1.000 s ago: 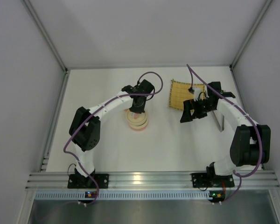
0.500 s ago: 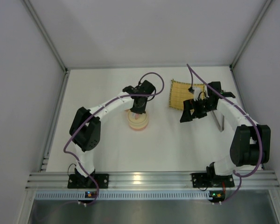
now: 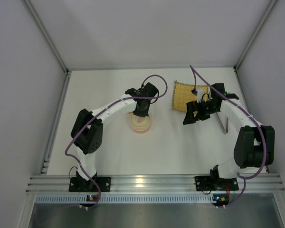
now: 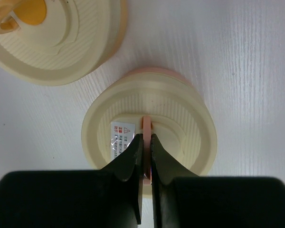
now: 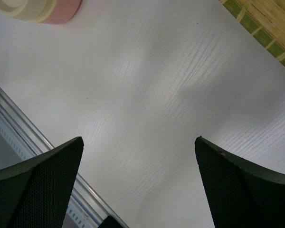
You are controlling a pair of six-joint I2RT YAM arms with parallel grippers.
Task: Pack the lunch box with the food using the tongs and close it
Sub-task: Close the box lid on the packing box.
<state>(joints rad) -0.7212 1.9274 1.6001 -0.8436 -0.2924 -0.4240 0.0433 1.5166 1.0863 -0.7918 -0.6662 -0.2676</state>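
Observation:
My left gripper turns clockwise in the wrist view over the pink-rimmed bowl (image 4: 154, 71) and releases the pink handle (image 4: 147, 125) next, since the lid already sits there.
My left gripper (image 4: 146, 137) is shut on the thin pink handle (image 4: 146, 122) of a ribbed cream lid (image 4: 180, 118). That lid sits on the pink-rimmed bowl (image 4: 154, 71) of the lunch box. A second cream lid with an orange handle (image 4: 52, 42) lies just beyond it. From above, the left gripper (image 3: 141, 111) hangs over the lunch box (image 3: 140, 124). My right gripper (image 5: 138, 139) is open with nothing in it, above bare table beside the mat. The grey tongs (image 3: 222, 121) lie by my right forearm. The food is hidden.
The yellow woven mat (image 3: 185, 95) lies at the back right, and its corner (image 5: 270, 28) shows in the right wrist view. The metal rail (image 3: 152, 183) runs along the near table edge. Grey walls close the table on three sides.
From above, two offset cream rounds under my left gripper have drawn together into one. The right arm has stayed put.

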